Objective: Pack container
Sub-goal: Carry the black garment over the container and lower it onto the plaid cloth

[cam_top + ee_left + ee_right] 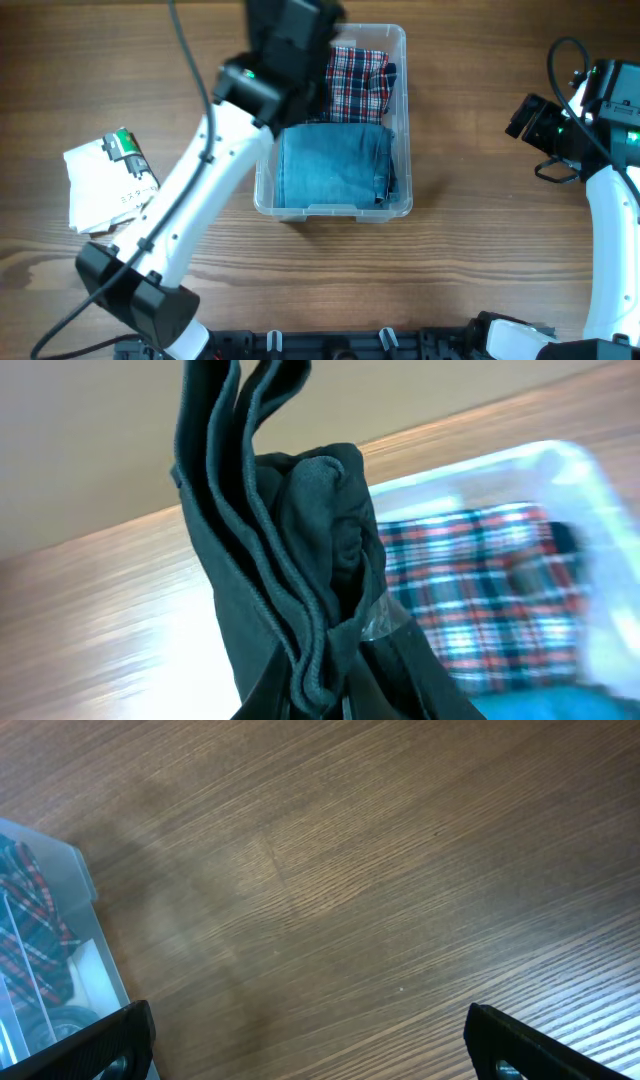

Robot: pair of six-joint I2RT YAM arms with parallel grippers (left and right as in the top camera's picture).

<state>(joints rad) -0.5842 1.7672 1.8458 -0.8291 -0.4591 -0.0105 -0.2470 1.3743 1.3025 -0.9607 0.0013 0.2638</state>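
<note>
The garment in my left gripper needs to go down next, moving to the right in the overhead view, onto the plaid cloth (354, 86) (484, 594). Then my left gripper should open.
The clear plastic container (402, 120) stands at the table's middle. It holds a folded blue denim piece (333, 165) at the front and a red plaid cloth (355, 82) at the back. My left gripper (345, 705) is shut on a dark green-grey garment (280, 560) and holds it above the container's back left part; the arm hides the garment in the overhead view. The plaid cloth (480, 580) and the container's rim (560, 455) show behind it. My right gripper (310, 1040) is open and empty over bare wood, right of the container (85, 885).
A white folded cloth (100, 185) with a green and grey print (125, 147) on it lies at the left of the table. The right arm (570, 110) is at the far right edge.
</note>
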